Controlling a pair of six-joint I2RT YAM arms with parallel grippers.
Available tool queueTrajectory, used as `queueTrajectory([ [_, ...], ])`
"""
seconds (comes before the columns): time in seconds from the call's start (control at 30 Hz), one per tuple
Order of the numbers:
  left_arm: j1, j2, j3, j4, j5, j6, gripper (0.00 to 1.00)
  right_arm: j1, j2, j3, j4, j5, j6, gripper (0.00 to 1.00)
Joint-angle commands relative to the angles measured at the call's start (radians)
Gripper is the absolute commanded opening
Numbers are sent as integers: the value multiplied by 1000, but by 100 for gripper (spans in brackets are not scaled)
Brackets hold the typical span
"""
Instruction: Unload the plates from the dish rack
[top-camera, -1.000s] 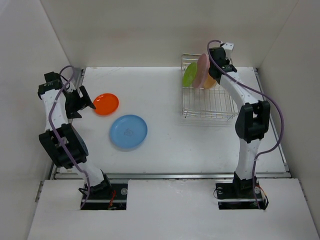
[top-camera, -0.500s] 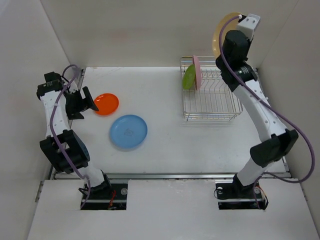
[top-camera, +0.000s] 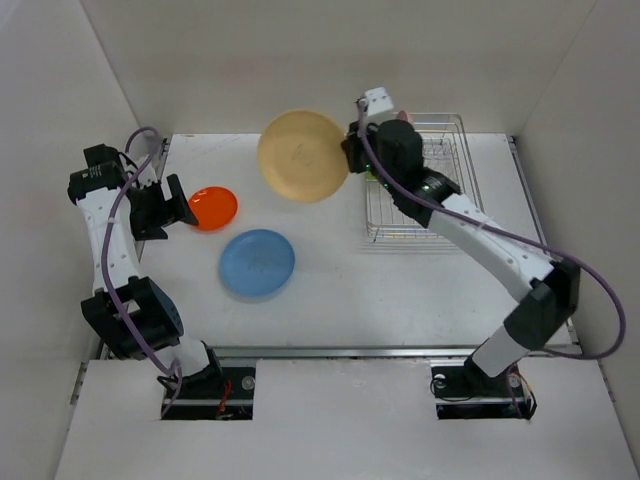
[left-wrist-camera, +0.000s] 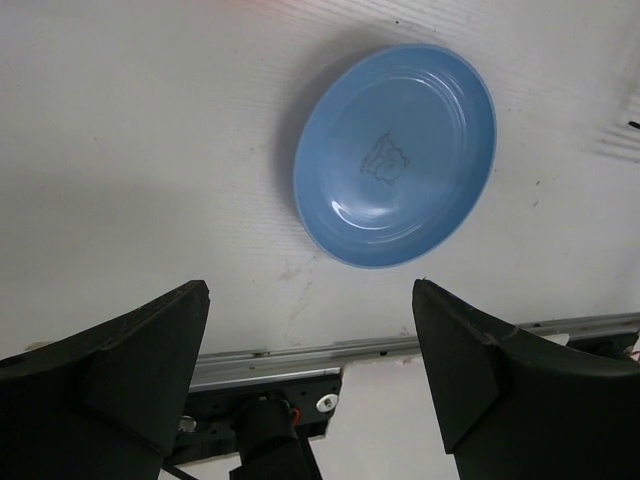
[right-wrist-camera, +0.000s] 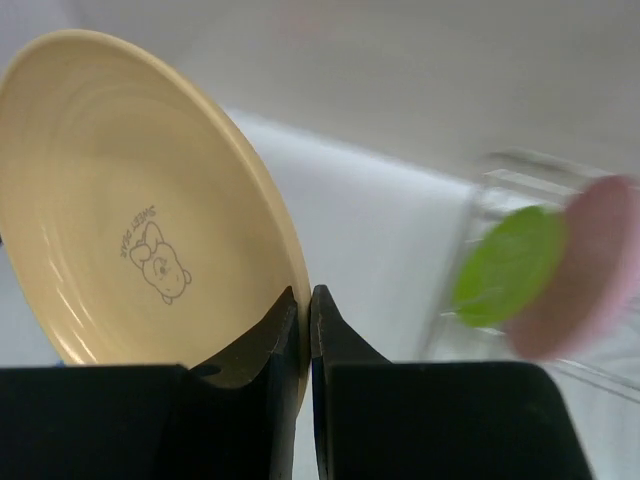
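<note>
The tan-yellow plate goes back and down in my right gripper next for release onto the blue plate (top-camera: 257, 262), since that blue plate lies flat and empty.
My right gripper (top-camera: 352, 150) is shut on the rim of the tan-yellow plate (top-camera: 302, 155) and holds it in the air left of the dish rack (top-camera: 440, 205). In the right wrist view the fingers (right-wrist-camera: 305, 300) pinch the plate (right-wrist-camera: 130, 200) by its edge. The lime green plate (right-wrist-camera: 508, 265) and the pink plate (right-wrist-camera: 585, 265) stand in the rack behind, blurred. The blue plate (top-camera: 257, 262) and the orange-red plate (top-camera: 213, 207) lie flat on the table. My left gripper (top-camera: 178, 203) is open and empty beside the orange-red plate. The blue plate (left-wrist-camera: 395, 155) shows in the left wrist view.
White walls close in the table on the left, back and right. A metal rail (left-wrist-camera: 300, 355) runs along the near table edge. The right arm reaches across the rack's left side.
My right gripper has carried the tan-yellow plate up out of the rack and left, past the rack's left side. The left arm has barely moved.
</note>
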Motion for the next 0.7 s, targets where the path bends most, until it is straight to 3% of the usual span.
queueTrajectory([
  [0.0,1,-46,2,-32,-4,24,80,35,130,28,13,-533,110,0],
  [0.2,1,-68,-30,-19,-64,24,80,57,429,147,9,-771,230,0],
  [0.5,1,-68,-39,-19,-73,33,80,66,641,208,-25,-771,273,2],
  [0.63,1,-68,-39,-19,-73,33,80,86,710,295,-161,-673,252,41],
  [0.67,1,-68,-49,-19,-73,33,80,109,710,305,-178,-628,252,41],
])
